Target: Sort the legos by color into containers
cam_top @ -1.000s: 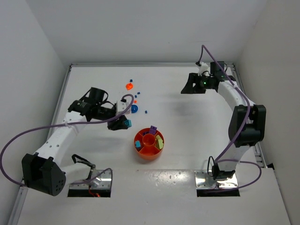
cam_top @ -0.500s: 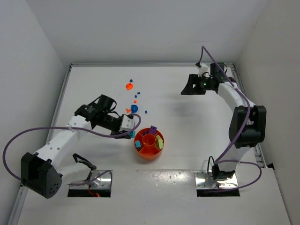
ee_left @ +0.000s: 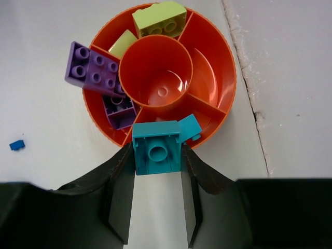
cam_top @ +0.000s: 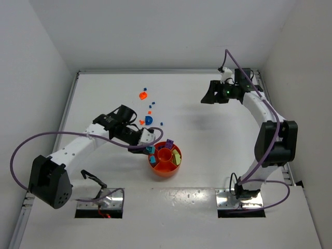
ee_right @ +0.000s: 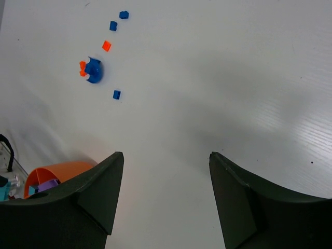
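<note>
I will next lower my left gripper a little further over the tray and release the teal brick, because the tray's wedge with another teal brick is below the gripper's fingers.
My left gripper is shut on a teal brick and holds it at the near rim of the round orange tray, over the wedge where another teal brick lies. Purple bricks fill the left wedge and yellow-green bricks the far ones; the central cup holds nothing. In the top view the left gripper sits at the tray's left edge. My right gripper is open and holds nothing at the far right. Small blue and orange bricks lie on the table beyond the tray.
An orange brick and tiny blue bricks lie scattered at the far middle-left, also in the right wrist view. One small blue brick lies left of the tray. Walls ring the white table.
My left arm has swung right and nearer with the teal brick, from beside the loose bricks to the tray's left rim. The right arm has barely moved.
</note>
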Controlling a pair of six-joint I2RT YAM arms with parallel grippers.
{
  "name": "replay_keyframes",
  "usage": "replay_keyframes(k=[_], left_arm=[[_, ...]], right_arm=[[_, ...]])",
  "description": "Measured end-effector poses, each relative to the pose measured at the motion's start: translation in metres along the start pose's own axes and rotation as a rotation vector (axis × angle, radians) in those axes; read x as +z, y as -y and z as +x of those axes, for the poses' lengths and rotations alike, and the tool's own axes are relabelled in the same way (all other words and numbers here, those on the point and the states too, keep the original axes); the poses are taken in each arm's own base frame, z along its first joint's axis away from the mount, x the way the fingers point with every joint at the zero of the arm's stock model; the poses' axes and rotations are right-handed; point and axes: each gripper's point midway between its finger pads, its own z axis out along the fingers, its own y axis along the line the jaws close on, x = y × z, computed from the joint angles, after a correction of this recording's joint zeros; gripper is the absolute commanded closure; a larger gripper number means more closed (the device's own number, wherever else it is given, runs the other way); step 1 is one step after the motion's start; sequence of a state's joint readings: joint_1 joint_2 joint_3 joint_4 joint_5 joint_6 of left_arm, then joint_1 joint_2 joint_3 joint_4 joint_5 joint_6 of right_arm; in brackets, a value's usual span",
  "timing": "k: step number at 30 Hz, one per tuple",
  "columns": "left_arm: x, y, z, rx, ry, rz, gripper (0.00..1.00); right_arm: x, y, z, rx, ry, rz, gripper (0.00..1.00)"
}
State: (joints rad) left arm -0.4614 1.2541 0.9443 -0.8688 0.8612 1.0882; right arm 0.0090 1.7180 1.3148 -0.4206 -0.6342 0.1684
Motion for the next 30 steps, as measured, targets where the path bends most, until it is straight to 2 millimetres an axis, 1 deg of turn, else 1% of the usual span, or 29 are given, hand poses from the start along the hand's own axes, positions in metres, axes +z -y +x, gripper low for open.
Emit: replay_keyframes(k=[3, 4, 12, 16, 26, 27, 30], left_arm=[[0.006, 0.002, 0.0, 0.004, 0.003, 0.025, 0.63], [0.008, 0.003, 0.0, 0.004, 0.002, 0.034, 0.62], [0.018, 0.004, 0.003, 0.0, 0.001, 0.065, 0.62], [0.022, 0.001, 0.006, -0.007, -0.002, 0.071, 0.58], [0.027, -0.009, 0.009, 0.011, 0.0, 0.053, 0.39], [0.027, -0.01, 0.009, 0.012, 0.0, 0.053, 0.36], [0.028, -0.011, 0.01, 0.011, -0.001, 0.05, 0.31]], right_arm=[[0.0, 0.0, 0.0, 0.001, -0.001, 0.003, 0.33], [-0.001, 0.0, 0.001, 0.002, -0.002, 0.003, 0.33], [-0.001, 0.0, 0.001, 0.002, -0.003, 0.005, 0.33], [-0.001, 0.0, 0.001, -0.001, -0.004, 0.005, 0.33], [-0.002, 0.0, 0.003, -0.002, -0.007, 0.005, 0.33], [-0.002, 0.0, 0.003, -0.003, -0.006, 0.005, 0.33], [-0.002, 0.0, 0.003, -0.003, -0.006, 0.005, 0.33]])
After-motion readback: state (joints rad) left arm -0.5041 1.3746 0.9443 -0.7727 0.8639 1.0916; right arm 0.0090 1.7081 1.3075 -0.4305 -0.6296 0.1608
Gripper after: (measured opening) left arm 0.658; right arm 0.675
